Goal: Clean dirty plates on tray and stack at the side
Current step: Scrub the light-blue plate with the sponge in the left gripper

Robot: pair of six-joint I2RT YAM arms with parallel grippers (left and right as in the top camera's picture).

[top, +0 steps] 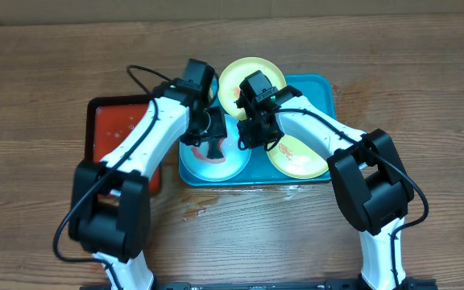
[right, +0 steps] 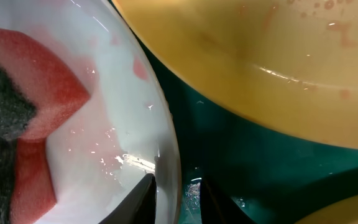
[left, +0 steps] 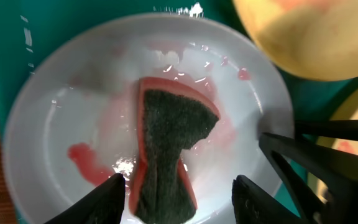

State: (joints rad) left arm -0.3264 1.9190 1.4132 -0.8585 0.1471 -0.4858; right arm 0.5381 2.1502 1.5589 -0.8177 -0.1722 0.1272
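Observation:
The narrow part of the red sponge (top: 215, 151) (left: 162, 168) is below my left gripper, which needs to move down onto it.
The teal tray (top: 316, 84) holds three plates. The light blue plate (top: 224, 165) lies at its left, wet with red smears (left: 82, 158). A red sponge with a dark scouring face (left: 173, 137) lies on this plate. My left gripper (left: 179, 186) is open, its fingers on either side of the sponge's near end. My right gripper (right: 174, 186) is part open around the blue plate's rim (right: 166, 143). One yellow-green plate (top: 244, 76) sits at the back of the tray. Another (top: 304, 157) sits at the right. Both have orange specks.
A smaller red tray with a dark rim (top: 115, 129) lies left of the teal tray, partly under my left arm. Red smears mark the wooden table (top: 192, 211) in front of the tray. Bare wood surrounds both trays.

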